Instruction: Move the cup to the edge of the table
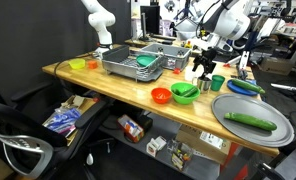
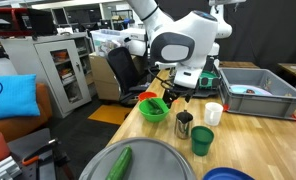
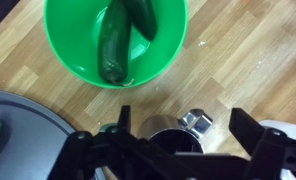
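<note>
My gripper should turn and lower over the silver cup's handle (image 3: 196, 122) next and then close on it, because that handle sits slanted between my open fingers in the wrist view.
The small silver metal cup (image 2: 184, 124) stands upright on the tan wooden table (image 2: 250, 135), between a green bowl (image 2: 153, 108) and a white cup (image 2: 213, 113). My gripper (image 2: 178, 92) hangs open just above it. In the wrist view the silver cup (image 3: 173, 137) lies between and below the two open black fingers of the gripper (image 3: 183, 128), with nothing held. In an exterior view the gripper (image 1: 201, 68) is over the right part of the table (image 1: 108, 88), and the cup is in plain sight just beneath it.
A green plastic cup (image 2: 202, 140) stands close in front of the silver cup. The green bowl (image 3: 116, 35) holds dark green vegetables. A red bowl (image 1: 161, 96), a grey round plate (image 1: 250, 130) with a cucumber (image 1: 250, 120), a blue plate (image 1: 245, 87) and a dish rack (image 1: 135, 62) share the table.
</note>
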